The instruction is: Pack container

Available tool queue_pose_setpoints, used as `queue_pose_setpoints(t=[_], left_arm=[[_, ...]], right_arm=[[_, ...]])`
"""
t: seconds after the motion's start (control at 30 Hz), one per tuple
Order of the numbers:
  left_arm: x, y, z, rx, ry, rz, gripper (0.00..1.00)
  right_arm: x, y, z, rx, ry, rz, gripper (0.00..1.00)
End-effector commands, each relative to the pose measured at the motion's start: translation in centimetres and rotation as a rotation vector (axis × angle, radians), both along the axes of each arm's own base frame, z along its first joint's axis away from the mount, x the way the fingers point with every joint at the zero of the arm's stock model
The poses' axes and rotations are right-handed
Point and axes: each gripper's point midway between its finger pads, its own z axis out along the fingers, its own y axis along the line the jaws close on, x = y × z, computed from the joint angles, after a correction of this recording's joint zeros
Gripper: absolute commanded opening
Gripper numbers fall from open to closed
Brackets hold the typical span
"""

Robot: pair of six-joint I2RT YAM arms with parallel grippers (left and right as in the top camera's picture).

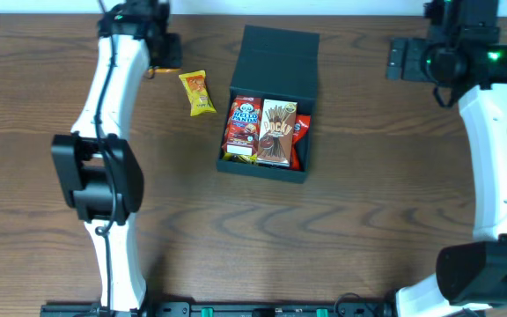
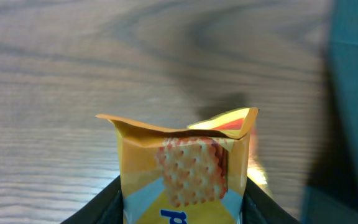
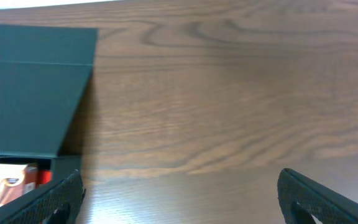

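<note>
The red packet beside the Pocky box is uncovered and right of my left gripper in the overhead view. My left gripper swings over it, lowers and releases next.
The container (image 1: 267, 169) is a dark teal box at mid-table with its flap lid (image 1: 280, 55) folded back. It holds a Hello Panda packet (image 1: 244, 123), a Pocky box (image 1: 277, 132) and a red packet (image 1: 301, 132). My left gripper (image 1: 160, 51) is at the far left of the table, shut on a yellow cracker packet (image 2: 185, 168). Only an orange corner of that packet shows in the overhead view (image 1: 162, 70). My right gripper (image 1: 405, 58) is open and empty at the far right; in the right wrist view (image 3: 188, 205) it hovers over bare wood right of the container (image 3: 36, 106).
A second yellow snack packet (image 1: 198, 92) lies on the wooden table between my left gripper and the container. The container's dark edge (image 2: 353, 124) shows at the right of the left wrist view. Both arm bases stand at the near edge.
</note>
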Motion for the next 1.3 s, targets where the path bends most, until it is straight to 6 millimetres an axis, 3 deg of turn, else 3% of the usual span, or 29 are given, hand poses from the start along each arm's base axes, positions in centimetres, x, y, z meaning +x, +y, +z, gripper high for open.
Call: queue_pose_setpoints(t=[0.0, 0.13, 0.3, 0.67, 0.97, 1.27], left_arm=[[-0.1, -4.2, 1.8, 0.020, -0.028, -0.057, 0.35], [-2.0, -9.8, 2.1, -0.032, -0.003, -0.106, 0.34], [-6.3, -16.3, 1.2, -0.065, 0.088, -0.164, 0.34], [-14.9, -24.8, -0.2, -0.094, 0.261, -0.303, 0.34], [-17.3, -26.7, -2.5, -0.078, 0.312, -0.317, 0.34], [-18.4, -29.6, -3.0, -0.271, 0.388, -0.311, 0.34]], right_arm=[[-0.5, -2.3, 2.0, -0.024, -0.041, -0.044, 0.99], [-0.9, -4.5, 2.0, -0.025, -0.038, -0.094, 0.99], [-1.5, -7.4, 2.0, -0.035, -0.034, -0.148, 0.99], [-2.4, -10.7, 2.0, -0.048, -0.033, -0.201, 0.99], [-2.3, -11.0, 2.1, 0.008, -0.052, -0.188, 0.99], [-2.5, -10.9, 2.0, 0.010, -0.043, -0.188, 0.99]])
